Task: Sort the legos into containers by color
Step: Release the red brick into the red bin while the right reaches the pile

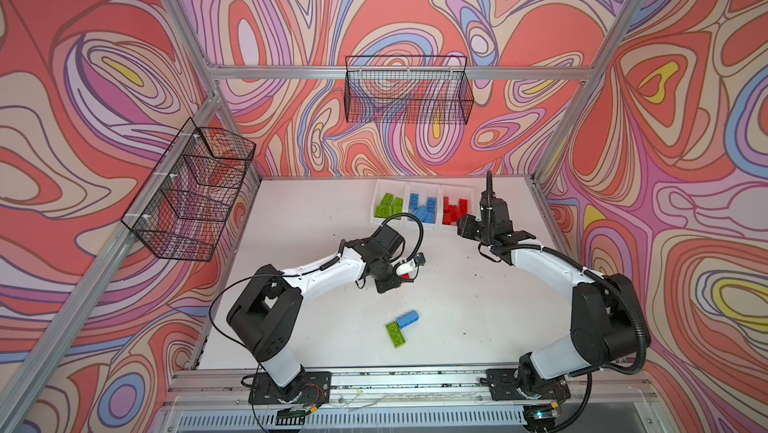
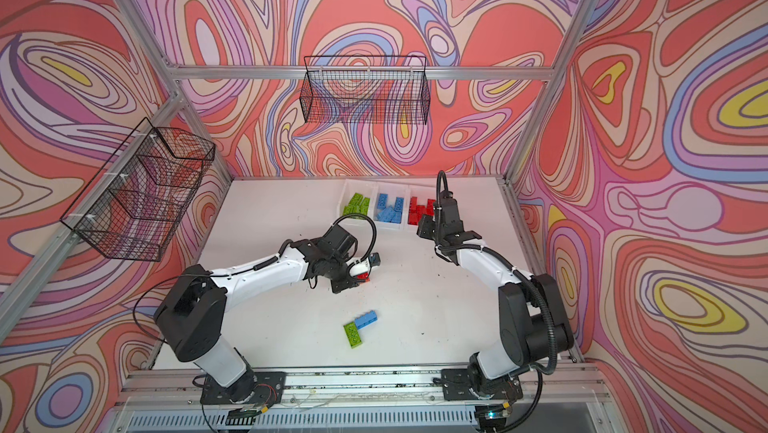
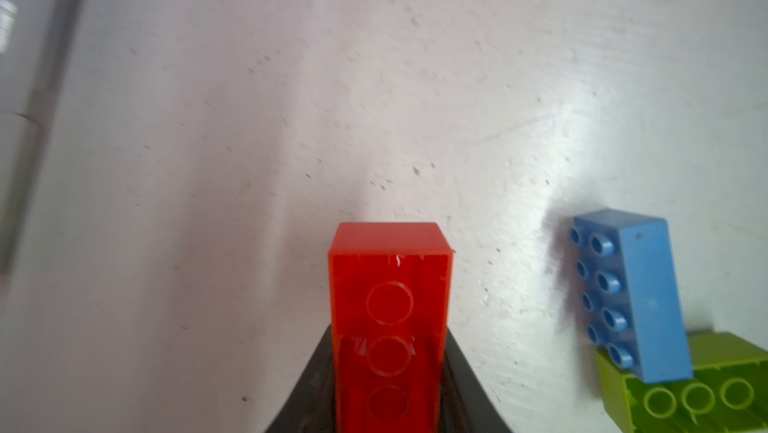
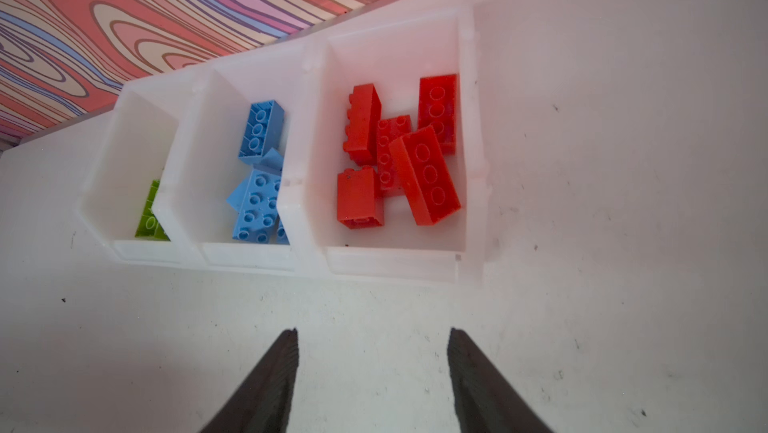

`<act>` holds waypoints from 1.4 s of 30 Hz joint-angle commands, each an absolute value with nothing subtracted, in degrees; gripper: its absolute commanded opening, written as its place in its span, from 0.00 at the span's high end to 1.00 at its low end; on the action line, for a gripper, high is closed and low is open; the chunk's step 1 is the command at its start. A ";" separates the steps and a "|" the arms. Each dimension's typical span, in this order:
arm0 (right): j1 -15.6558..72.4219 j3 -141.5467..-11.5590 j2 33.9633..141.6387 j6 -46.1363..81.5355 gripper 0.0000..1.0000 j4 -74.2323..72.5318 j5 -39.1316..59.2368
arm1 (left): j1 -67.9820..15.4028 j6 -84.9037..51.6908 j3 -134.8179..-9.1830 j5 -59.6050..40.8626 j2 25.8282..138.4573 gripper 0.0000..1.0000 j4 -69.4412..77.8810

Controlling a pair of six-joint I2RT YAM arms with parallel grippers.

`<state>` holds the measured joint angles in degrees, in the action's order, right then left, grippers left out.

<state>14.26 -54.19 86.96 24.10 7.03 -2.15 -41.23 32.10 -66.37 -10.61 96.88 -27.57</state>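
I will next lift the red lego in my left gripper outward over the red container beside the blue container and let it go.
My left gripper (image 3: pixel 388 329) is shut on a red lego (image 3: pixel 388 294) that points out from between the jaws, a little above the table's middle (image 1: pixel 405 275). A light blue lego (image 1: pixel 407 318) leans on a lime green lego (image 1: pixel 396 334) on the table nearer the front; both show in the left wrist view (image 3: pixel 644 298) (image 3: pixel 706 393). The three white containers (image 4: pixel 395 57) stand in a row at the back, holding green legos (image 4: pixel 149 215), blue legos (image 4: pixel 257 202) and red legos (image 4: pixel 424 177). My right gripper (image 4: pixel 372 333) hangs open and empty just in front of the red container (image 1: pixel 465 227).
Two black wire baskets hang on the frame, one on the left wall (image 1: pixel 191 194) and one on the back rail (image 1: pixel 409 92). Aluminium posts edge the white table (image 1: pixel 316 210). Both arm bases sit on the front rail (image 1: pixel 399 381).
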 commanded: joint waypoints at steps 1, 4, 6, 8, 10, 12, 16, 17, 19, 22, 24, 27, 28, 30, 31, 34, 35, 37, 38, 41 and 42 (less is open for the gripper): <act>14.00 -51.43 84.16 26.07 0.39 6.87 -2.77 | -40.18 30.50 -74.69 -11.06 101.98 0.73 -22.15; 13.89 -49.99 82.05 27.70 0.39 6.68 -3.69 | -39.99 28.29 -84.96 -12.04 108.53 0.73 -20.21; 13.73 -48.69 80.23 28.74 0.39 6.48 -4.86 | -39.86 27.06 -92.67 -13.36 114.26 0.72 -19.52; 13.37 -47.29 78.92 29.72 0.39 5.71 -4.61 | -39.60 25.83 -100.96 -13.23 120.05 0.72 -20.23; 13.27 -46.55 78.62 30.55 0.39 5.02 -3.21 | -39.40 24.05 -108.93 -13.96 125.45 0.72 -20.89; 13.27 -45.87 78.83 31.58 0.40 4.68 -1.43 | -39.29 22.48 -116.67 -14.48 130.91 0.72 -20.98; 13.27 -43.92 78.36 32.60 0.40 3.18 0.60 | -39.29 19.63 -129.70 -16.47 139.72 0.64 -22.94; 13.27 -43.69 78.21 32.48 0.40 2.99 1.06 | -39.29 18.84 -131.39 -17.03 141.08 0.61 -22.44; 13.27 -43.79 77.84 31.95 0.40 3.23 1.54 | -39.29 16.88 -132.49 -17.42 142.34 0.52 -20.19; 13.27 -43.92 77.13 30.58 0.39 3.72 2.01 | -39.31 14.53 -132.83 -17.51 142.89 0.32 -17.84; 13.27 -44.54 77.39 28.57 0.38 4.57 3.71 | -39.29 13.94 -132.74 -16.68 142.19 0.14 -17.62; 13.98 -45.58 77.59 23.50 0.37 6.73 7.36 | -38.99 13.71 -129.62 -13.71 138.22 0.00 -16.38; 14.51 -45.89 77.61 21.86 0.37 7.97 8.25 | -38.79 13.54 -127.13 -12.82 136.02 0.00 -15.44; 16.71 -46.93 77.66 17.38 0.37 11.62 10.02 | -37.83 12.80 -119.67 -11.43 130.37 0.00 -9.47; 18.74 -47.42 77.73 15.03 0.37 13.94 10.21 | -37.16 12.00 -115.27 -10.72 127.09 0.00 -6.62; 24.87 -49.30 79.51 9.89 0.35 20.87 12.53 | -34.60 9.51 -103.22 -8.00 118.04 0.00 -0.34; 26.81 -49.88 80.23 8.61 0.35 22.94 14.23 | -33.63 8.36 -99.60 -6.72 115.16 0.00 0.86; 30.97 -50.74 80.84 6.99 0.35 25.87 14.58 | -31.72 4.66 -94.31 -2.70 110.36 0.00 1.40; 32.87 -51.01 81.00 6.33 0.35 26.90 14.34 | -30.52 1.96 -91.73 -0.49 108.09 0.00 0.91; 37.49 -51.36 81.29 5.14 0.35 29.12 12.58 | -26.73 -1.78 -85.49 -1.43 101.89 0.00 -0.73; 39.00 -51.60 81.38 4.95 0.35 29.99 11.58 | -25.57 -3.09 -83.42 -2.23 100.03 0.00 -0.55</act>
<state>36.14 -50.19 80.71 8.86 24.12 12.43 -27.64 3.36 -88.09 -3.92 103.63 -1.76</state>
